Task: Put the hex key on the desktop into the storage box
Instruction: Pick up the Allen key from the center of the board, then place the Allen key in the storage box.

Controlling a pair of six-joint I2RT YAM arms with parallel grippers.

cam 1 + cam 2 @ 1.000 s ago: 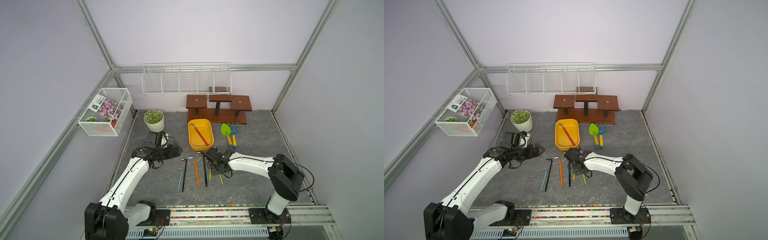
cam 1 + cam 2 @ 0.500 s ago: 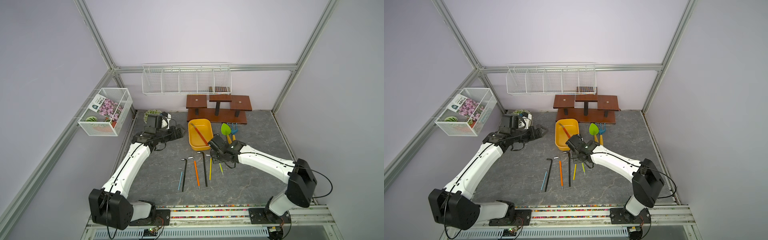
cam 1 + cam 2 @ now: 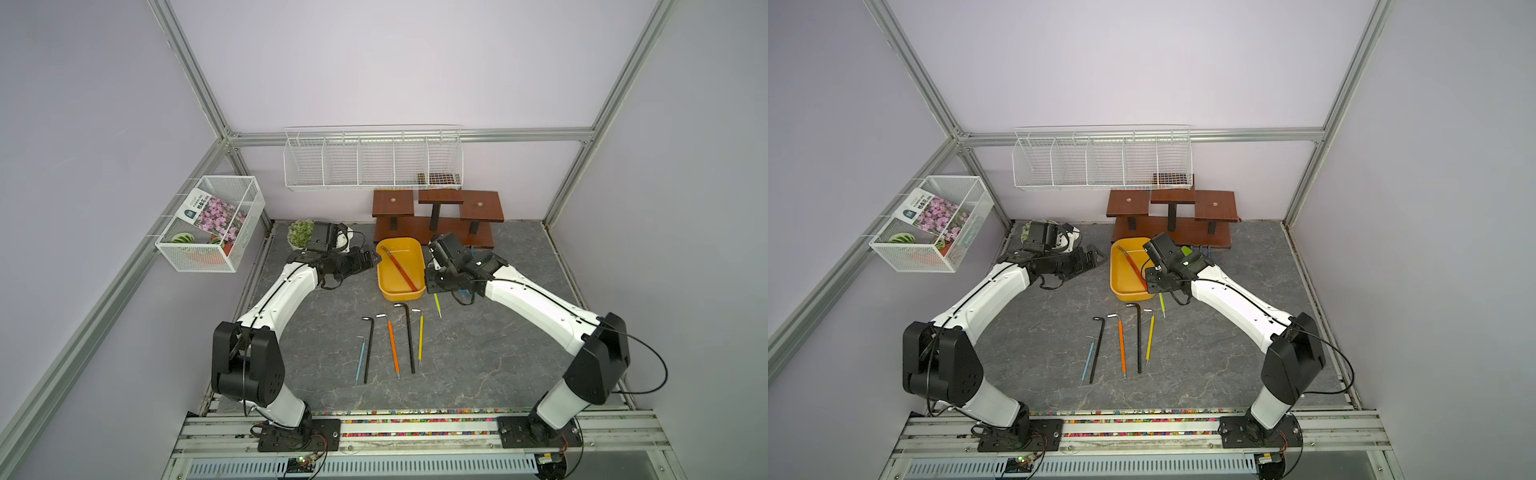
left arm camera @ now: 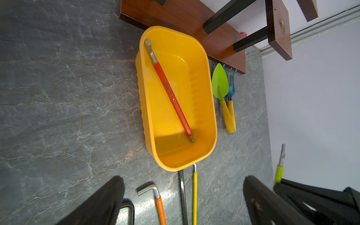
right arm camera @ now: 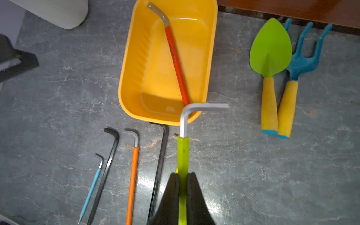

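The robot should move its right gripper outward over the yellow box's bottom beside the red-sleeved hex key and let go of the green one, because that part of the bottom, on the trowel side, is bare.
The yellow storage box stands on the desktop with a red-sleeved hex key lying in it. My right gripper is shut on a green-sleeved hex key and holds it in the air by the box's near right corner; its tip hangs below. Several hex keys lie in a row in front of the box: blue, black, orange, black, yellow. My left gripper hovers open and empty left of the box.
A brown wooden stand sits behind the box. A green trowel and a blue rake lie to the box's right. A potted plant is at the back left. White wire baskets hang on the walls.
My right gripper has lifted the green-sleeved hex key out of the row and carried it back toward the box. My left arm has swung back to the box's left side.
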